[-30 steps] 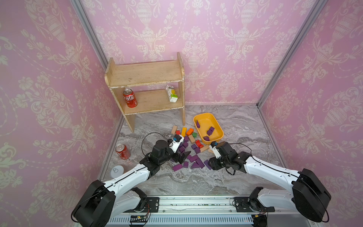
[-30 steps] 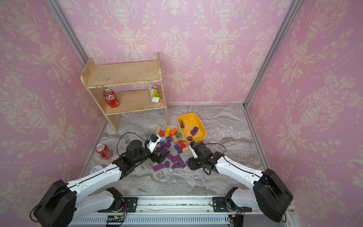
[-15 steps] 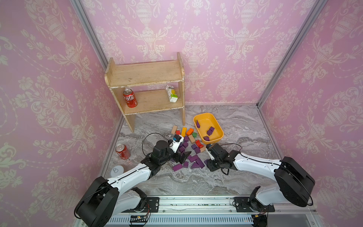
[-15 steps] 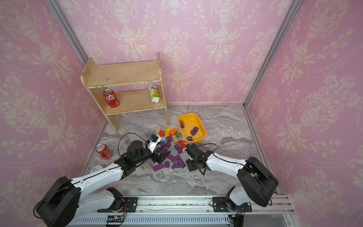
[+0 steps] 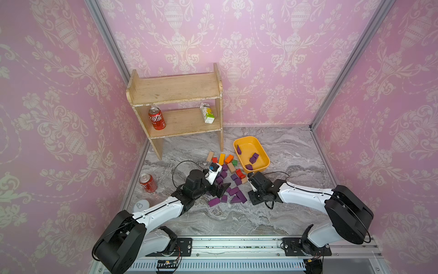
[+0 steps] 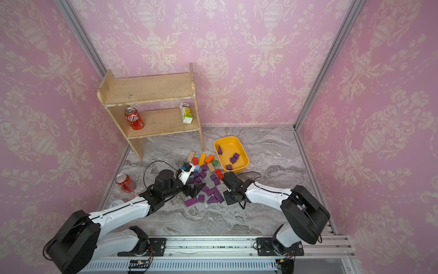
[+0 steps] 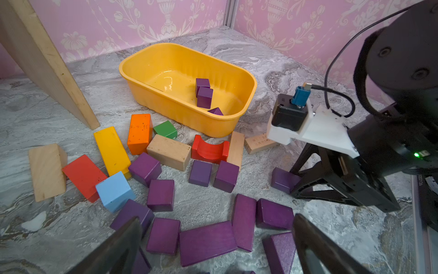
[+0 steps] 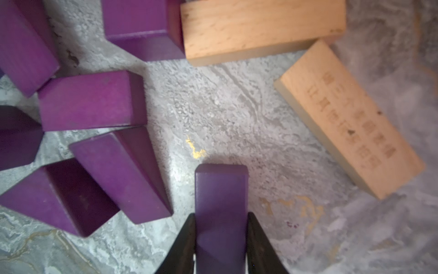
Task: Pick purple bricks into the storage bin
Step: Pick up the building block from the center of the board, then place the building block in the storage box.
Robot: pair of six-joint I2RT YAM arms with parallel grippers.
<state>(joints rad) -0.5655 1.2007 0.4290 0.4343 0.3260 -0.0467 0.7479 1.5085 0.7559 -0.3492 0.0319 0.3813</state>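
Note:
I will next lift the brick in my right gripper, carry it outward over the yellow storage bin's bare bottom behind a raised rim of the bin and let it go.
Loose purple bricks (image 5: 233, 191) (image 6: 212, 191) lie in a pile on the marble floor between my two arms. The yellow storage bin (image 5: 266, 157) (image 6: 245, 157) (image 7: 189, 118) stands behind the pile with several purple bricks inside. My right gripper (image 8: 221, 219) (image 5: 250, 198) is low at the pile's right edge, shut on one purple brick (image 8: 221, 194) that stands between its fingers. My left gripper (image 7: 215, 229) (image 5: 221, 189) hangs open just above a flat purple brick (image 7: 206, 239), touching nothing.
Red, orange, yellow, green, light-blue and tan blocks (image 5: 222, 159) (image 7: 139, 132) lie between the pile and the bin. A wooden shelf (image 5: 175, 95) at the back left holds a cola can (image 5: 157, 118) and a carton (image 5: 207, 113). Another can (image 5: 147, 182) stands by the left wall.
My right gripper has moved left to the pile's edge and closed its fingers on a purple brick. The left arm has stayed where it was, open.

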